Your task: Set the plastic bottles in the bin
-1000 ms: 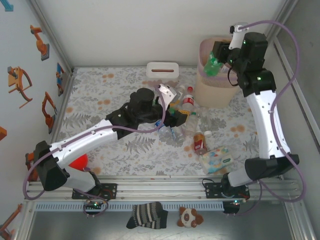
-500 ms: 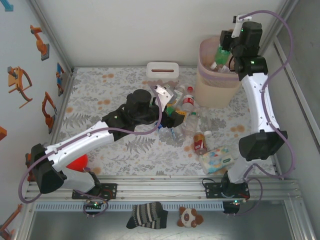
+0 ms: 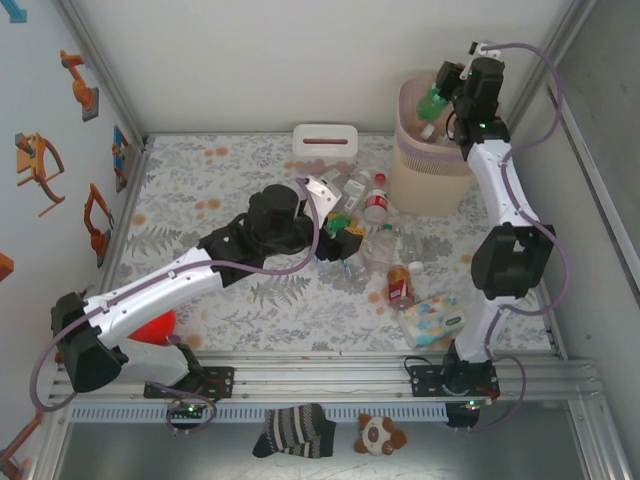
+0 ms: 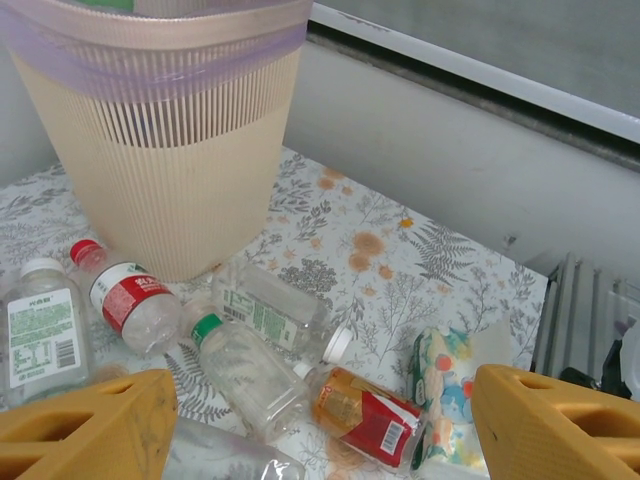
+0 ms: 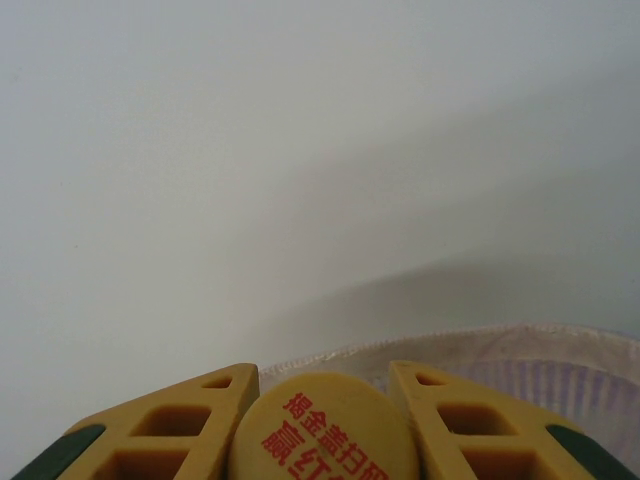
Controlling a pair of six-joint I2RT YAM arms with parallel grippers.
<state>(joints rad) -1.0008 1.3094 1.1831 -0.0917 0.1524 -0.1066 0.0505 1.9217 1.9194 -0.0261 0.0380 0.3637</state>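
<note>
My right gripper lowers the green bottle [image 3: 431,104] into the opening of the pale pink bin next and releases it, since the bottle already hangs over that opening.
My right gripper [image 3: 445,92] hangs over the pale pink bin [image 3: 412,168] at the back right, shut on a green bottle [image 3: 431,104]. In the right wrist view the fingers [image 5: 190,425] clamp its yellow cap [image 5: 322,430] with red print, and the bin's rim [image 5: 500,345] lies beyond. My left gripper [image 3: 343,226] stands open, high over a pile of plastic bottles [image 3: 378,205] lying left of the bin. The left wrist view has a red-capped bottle [image 4: 125,295], a green-capped clear one [image 4: 240,365] and a brown red-labelled one [image 4: 365,415] between the fingers [image 4: 85,425].
A white tissue box [image 3: 325,137] stands at the back wall. A wipes pack [image 3: 433,320] lies near the front right, also in the left wrist view [image 4: 450,385]. A red ball [image 3: 155,325] sits by the left arm's base. Walls close in on the left, back and right.
The right arm has straightened and carried the green bottle down and back over the bin. The left arm has drawn slightly left, its gripper still open over the pile.
</note>
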